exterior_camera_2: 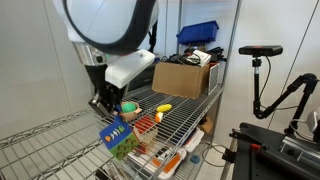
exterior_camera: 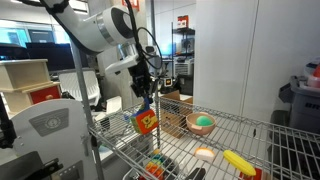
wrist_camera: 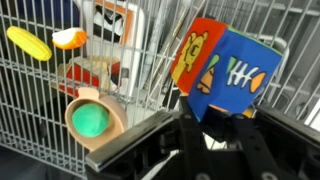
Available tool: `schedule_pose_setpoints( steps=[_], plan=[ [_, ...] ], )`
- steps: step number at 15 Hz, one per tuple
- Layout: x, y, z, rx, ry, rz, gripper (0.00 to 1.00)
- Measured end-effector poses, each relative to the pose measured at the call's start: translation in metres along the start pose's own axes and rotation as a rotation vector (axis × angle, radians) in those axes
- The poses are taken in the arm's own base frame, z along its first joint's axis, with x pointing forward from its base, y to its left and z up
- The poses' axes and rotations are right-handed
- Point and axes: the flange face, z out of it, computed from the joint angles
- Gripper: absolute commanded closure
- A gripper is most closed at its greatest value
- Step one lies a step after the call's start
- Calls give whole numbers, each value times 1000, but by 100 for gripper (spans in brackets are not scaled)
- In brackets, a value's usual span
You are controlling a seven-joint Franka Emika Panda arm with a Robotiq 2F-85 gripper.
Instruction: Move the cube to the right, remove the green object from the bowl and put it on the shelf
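Note:
I should carry the cube [exterior_camera: 147, 121] in my gripper past the bowl, toward the cardboard box, next. The bare wires [exterior_camera: 238, 142] beside the yellow toy are clear, so I should let go of the cube over them.
My gripper [wrist_camera: 215, 112] is shut on the cube [wrist_camera: 222, 68], whose blue and orange picture faces show in the wrist view. In both exterior views the cube [exterior_camera: 147, 121] [exterior_camera_2: 118, 138] hangs under the gripper [exterior_camera: 146, 100] [exterior_camera_2: 108, 112], at the near end of the chrome wire shelf [exterior_camera: 250, 128] [exterior_camera_2: 190, 108]. The tan bowl [exterior_camera: 199, 124] [exterior_camera_2: 130, 106] [wrist_camera: 95, 120] stands on the shelf a little beside the cube. The light-green ball [exterior_camera: 203, 123] [exterior_camera_2: 129, 106] [wrist_camera: 90, 120] lies inside it.
A long yellow toy and a pale-orange disc [exterior_camera: 204, 153] lie on the wire shelf. A cardboard box [exterior_camera_2: 182, 77] stands at its far end. A smaller multicoloured toy [exterior_camera: 158, 165] sits on the level below.

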Motion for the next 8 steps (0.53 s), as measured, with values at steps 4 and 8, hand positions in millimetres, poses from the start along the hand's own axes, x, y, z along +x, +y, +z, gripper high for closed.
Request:
schedule_pose_setpoints(
  steps=[4,8],
  plan=[
    [19,73,-80,-6,177,156,99],
    [16,150,-144,-16,343,321,99]
  ],
)
